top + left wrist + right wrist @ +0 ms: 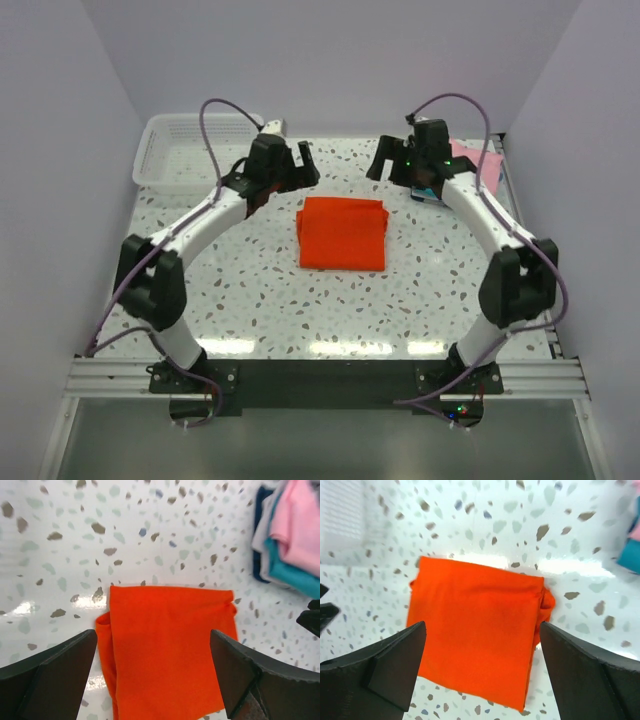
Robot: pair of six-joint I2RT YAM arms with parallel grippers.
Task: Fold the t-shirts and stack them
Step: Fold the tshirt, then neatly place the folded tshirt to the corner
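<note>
The right gripper moves back and down onto the orange shirt's side edge [383,234] [533,637] facing the pink and teal stack next, as the shirt lies folded but still unstacked.
The bright orange-red t-shirt [342,233] lies folded into a flat rectangle in the middle of the table, and nothing holds it. A light pink t-shirt [472,160] lies folded on top of a teal one [290,572] at the back right, partly behind the right arm. My left gripper [290,172] hovers open just beyond the orange shirt's far left corner. My right gripper [398,168] hovers open off its far right corner. Both wrist views look down on the orange shirt [165,650] [475,630] between wide-spread fingers, left gripper [153,635] and right gripper [483,625], with nothing in them.
A white mesh basket [185,150] stands at the back left corner. Under the pink [300,520] and teal shirts there is more folded cloth, grey and dark blue [260,535]. Walls enclose the speckled table [250,300] on three sides.
</note>
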